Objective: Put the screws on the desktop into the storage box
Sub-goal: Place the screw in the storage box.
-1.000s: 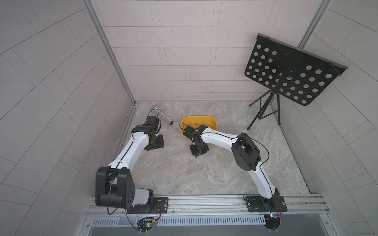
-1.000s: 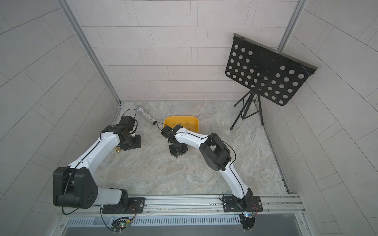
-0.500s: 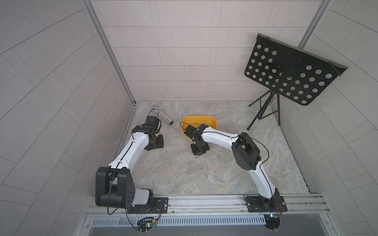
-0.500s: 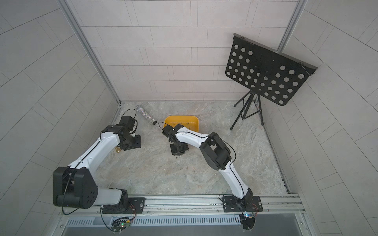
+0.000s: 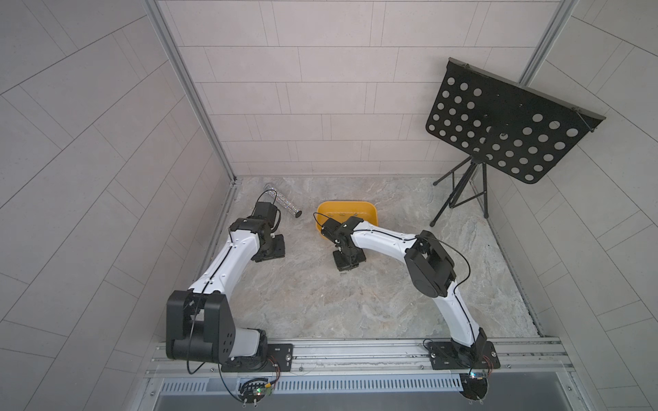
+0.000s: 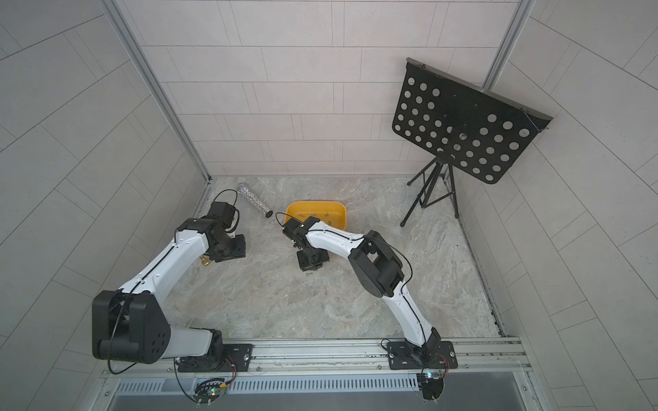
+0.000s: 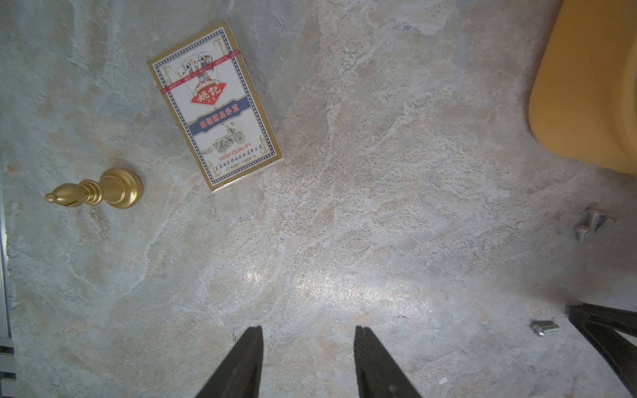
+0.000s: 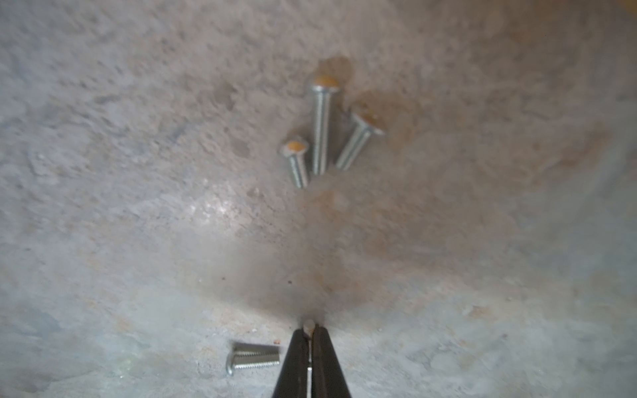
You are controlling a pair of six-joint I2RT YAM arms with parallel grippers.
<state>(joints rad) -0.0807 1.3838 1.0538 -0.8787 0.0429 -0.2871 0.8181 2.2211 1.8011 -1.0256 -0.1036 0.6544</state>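
The near side of the storage box blocks a low path, so the right gripper needs to rise next and move outward over the open inside of the storage box to release the screw.
The storage box [image 5: 347, 213] is a shallow yellow tub at the back middle of the marble desktop [image 5: 320, 306], with small screws lying in it. My right gripper [image 8: 309, 330] points down just in front of the box and is shut on a screw [image 8: 309, 325], whose end shows between the fingertips. Another screw [image 8: 253, 358] lies flat beside those fingers, and three more screws [image 8: 320, 127] lie close together farther ahead. My left gripper [image 7: 308, 332] hangs open over bare desktop, nothing between its fingers. Screws [image 7: 591, 222] also show beside the box wall [image 7: 586, 86].
A playing-card box [image 7: 215, 106] and a small brass piece [image 7: 100, 189] lie near the left arm. A glittery silver tube [image 5: 283, 201] lies at the back left. A black perforated music stand [image 5: 498, 124] on a tripod fills the back right corner. Tiled walls enclose the desktop.
The right gripper's fingers have closed onto a screw on the desktop. Both arms stay in place.
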